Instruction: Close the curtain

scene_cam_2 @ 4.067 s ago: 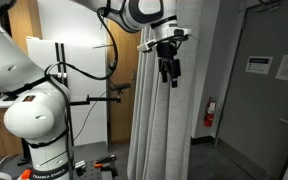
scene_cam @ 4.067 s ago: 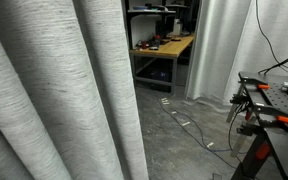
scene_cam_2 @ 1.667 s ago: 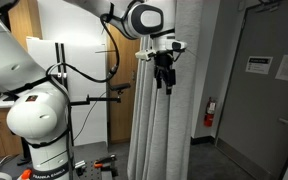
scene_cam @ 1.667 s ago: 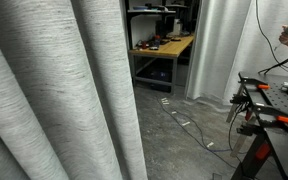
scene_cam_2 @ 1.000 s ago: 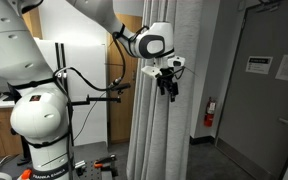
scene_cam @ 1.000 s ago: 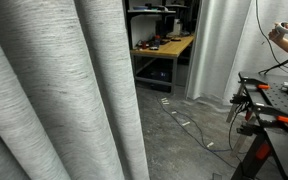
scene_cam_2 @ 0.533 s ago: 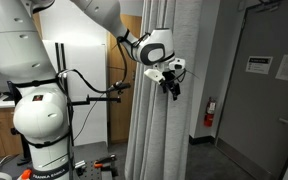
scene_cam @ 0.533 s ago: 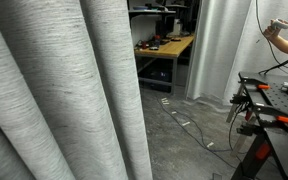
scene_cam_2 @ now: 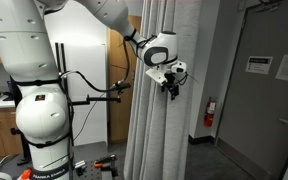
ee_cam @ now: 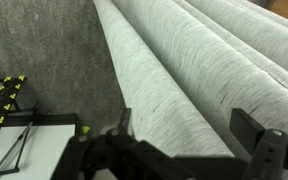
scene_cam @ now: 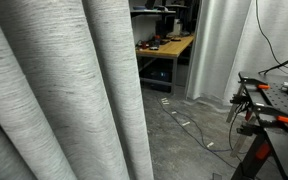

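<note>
Next I should raise my gripper, tilting it up toward level, then move it outward onto the curtain's narrow edge fold (scene_cam: 120, 55), because the open fingers still slant down.
The curtain (scene_cam: 64, 100) is a light-grey streaky drape with deep vertical folds that fills the left half of an exterior view. In the other exterior view it hangs floor-length (scene_cam_2: 149, 130) beside the arm. My gripper (scene_cam_2: 171, 86) is pressed against its edge at about upper-middle height. In the wrist view the curtain's folds (ee_cam: 174, 60) run diagonally, and my gripper (ee_cam: 189, 130) has its two dark fingers wide apart with one thick fold lying between them. The fingers are not closed on the fabric.
A wooden workbench (scene_cam: 164, 45) and plain white drapes (scene_cam: 224, 50) stand beyond the curtain. A black stand with clamps (scene_cam: 269, 105) is at the right and cables (scene_cam: 189, 125) lie on the floor. A grey door (scene_cam_2: 264, 90) and a fire extinguisher (scene_cam_2: 211, 112) are behind.
My gripper has moved down and sideways along the curtain's edge. The curtain's edge has shifted slightly toward the workbench side and covers a little more of the opening.
</note>
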